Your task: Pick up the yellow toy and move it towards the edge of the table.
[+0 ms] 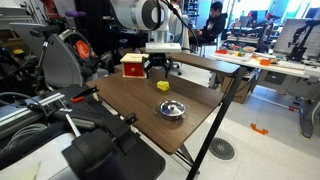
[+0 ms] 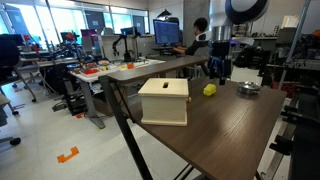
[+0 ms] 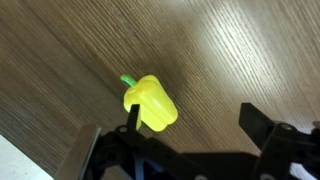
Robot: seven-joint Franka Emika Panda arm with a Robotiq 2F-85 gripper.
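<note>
The gripper should next move toward the left in the wrist view and then go down around the yellow toy, because the toy lies at one finger, away from the middle of the gap.
The yellow toy (image 3: 150, 102) is a small pepper-shaped lump with a green stem, lying on the dark wood-grain table (image 3: 240, 50). It shows in both exterior views (image 1: 163, 86) (image 2: 209, 89). My gripper (image 3: 190, 120) is open and empty. It hovers above the table near the toy (image 1: 160, 67) (image 2: 218, 70). In the wrist view the toy lies at one black fingertip, off to the side of the gap between the fingers. The other finger stands clear over bare wood.
A red-and-cream box (image 1: 131, 64) (image 2: 163, 100) stands on the table near the toy. A round silver metal dish (image 1: 171, 109) (image 2: 247, 88) sits on its other side. White workbenches with clutter (image 1: 275, 60) and a seated person (image 2: 196, 35) are beyond the table.
</note>
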